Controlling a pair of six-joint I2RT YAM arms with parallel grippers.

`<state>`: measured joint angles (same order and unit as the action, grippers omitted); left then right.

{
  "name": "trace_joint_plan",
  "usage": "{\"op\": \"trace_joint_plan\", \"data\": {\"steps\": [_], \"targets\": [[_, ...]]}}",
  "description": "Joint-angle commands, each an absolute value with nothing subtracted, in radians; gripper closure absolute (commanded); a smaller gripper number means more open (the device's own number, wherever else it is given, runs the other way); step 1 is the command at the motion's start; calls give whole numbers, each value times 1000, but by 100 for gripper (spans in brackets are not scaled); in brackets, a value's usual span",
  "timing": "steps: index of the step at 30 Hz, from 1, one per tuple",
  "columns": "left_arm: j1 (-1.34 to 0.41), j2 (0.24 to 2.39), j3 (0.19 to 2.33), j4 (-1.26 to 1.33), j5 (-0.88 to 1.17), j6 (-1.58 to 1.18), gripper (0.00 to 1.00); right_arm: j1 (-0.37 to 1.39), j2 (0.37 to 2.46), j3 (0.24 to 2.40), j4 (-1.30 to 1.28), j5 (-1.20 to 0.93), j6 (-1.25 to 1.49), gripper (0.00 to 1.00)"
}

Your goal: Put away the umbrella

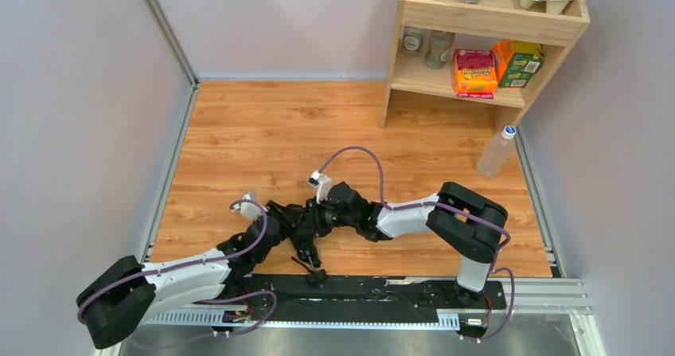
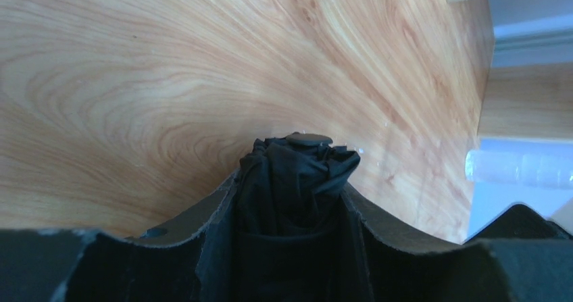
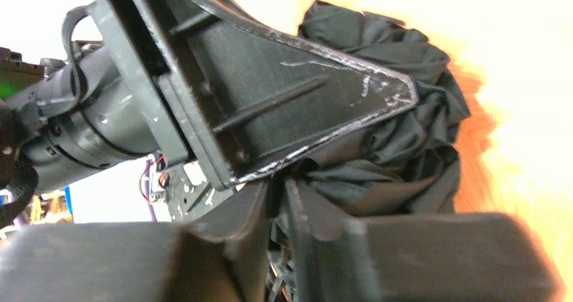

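Next, the left gripper lifts the umbrella (image 1: 305,232) outward, then releases it from above so that it drops onto the bare tabletop beyond, as its handle now reaches the table's near edge.
The umbrella (image 1: 305,232) is a bunched black bundle low on the wooden table, caught between my two arms. Its thin shaft runs toward me to a small handle (image 1: 317,276). My left gripper (image 1: 290,221) is shut around the folded canopy. In the left wrist view the fabric (image 2: 297,170) fills the space inside the left gripper (image 2: 290,188), and the round tip cap (image 2: 308,140) pokes out ahead. My right gripper (image 1: 315,221) comes in from the right. Seen from the right wrist, the right gripper (image 3: 279,186) stands almost closed, pinching crumpled umbrella fabric (image 3: 405,133) just under the left finger (image 3: 284,92).
A wooden shelf (image 1: 414,61) stands at the back right, holding snack boxes (image 1: 475,73), bottles and cups. A clear plastic bottle (image 1: 495,153) stands on the table in front of it, also at the right edge of the left wrist view (image 2: 517,168). Grey walls enclose the table.
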<state>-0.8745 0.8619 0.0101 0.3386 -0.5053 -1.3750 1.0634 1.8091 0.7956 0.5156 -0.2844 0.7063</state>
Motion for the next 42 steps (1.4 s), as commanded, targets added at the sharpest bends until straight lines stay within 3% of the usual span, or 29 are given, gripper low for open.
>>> {"op": "trace_joint_plan", "data": {"steps": [1, 6, 12, 15, 20, 24, 32, 34, 38, 42], "targets": [[-925, 807, -66, 764, -232, -1552, 100, 1087, 1855, 859, 351, 26, 568, 68], [-925, 837, -80, 810, -236, -1571, 100, 1098, 1821, 830, 461, -133, 560, 61], [-927, 821, -94, 830, -244, -1591, 100, 1081, 1870, 807, 579, -267, 653, 65], [-925, 798, -95, 821, -242, -1582, 100, 1069, 1871, 752, 672, -308, 713, 55], [-927, 775, -91, 790, -245, -1560, 100, 1054, 1856, 796, 441, -212, 626, 57], [-927, 729, -64, 672, -284, -1488, 100, 1054, 1674, 752, 307, -270, 568, 54], [-920, 563, 233, 272, -363, -919, 100, 1054, 1196, 658, -153, -270, 437, 34], [-916, 554, 276, 229, -379, -830, 100, 1054, 1088, 672, -253, -194, 423, 29], [-917, 554, 383, 164, -365, -642, 100, 1052, 934, 732, -461, 189, 436, 20], [-919, 567, 443, 257, -324, -352, 100, 1039, 824, 746, -506, 394, 419, 13]]}}
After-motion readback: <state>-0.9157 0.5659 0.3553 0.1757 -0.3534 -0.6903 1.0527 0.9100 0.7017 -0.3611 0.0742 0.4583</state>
